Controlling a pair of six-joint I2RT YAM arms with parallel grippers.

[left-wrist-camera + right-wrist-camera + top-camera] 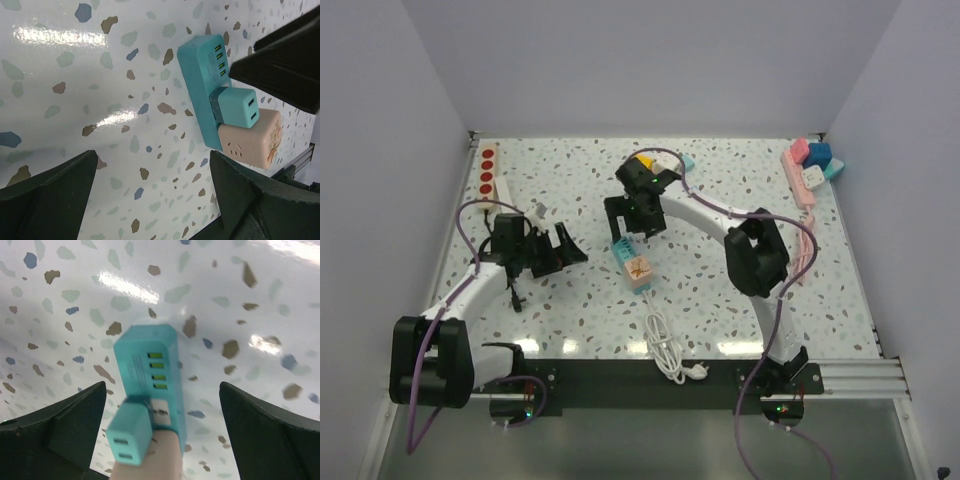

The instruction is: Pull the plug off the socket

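Observation:
I will next lift my right gripper back over the pink cube (639,270) (157,462) and lower it around the cube's sides.
A teal power strip (622,252) lies mid-table with a pink cube adapter (640,272) on its near end. In the left wrist view the strip (197,75) carries a small teal plug (239,106) next to the pink cube (252,141). My left gripper (565,248) is open and empty on the strip's left, its fingers (55,195) over bare table. My right gripper (628,224) is open just above the strip's far end; in its wrist view the strip (147,352), teal plug (127,437) and pink cube (162,462) lie between the spread fingers (75,420).
A white strip with red sockets (488,170) lies along the back left wall. A pink strip with coloured plugs (807,168) is at the back right. A coiled white cable (663,345) lies near the front edge. A yellow block (642,160) sits behind the right arm.

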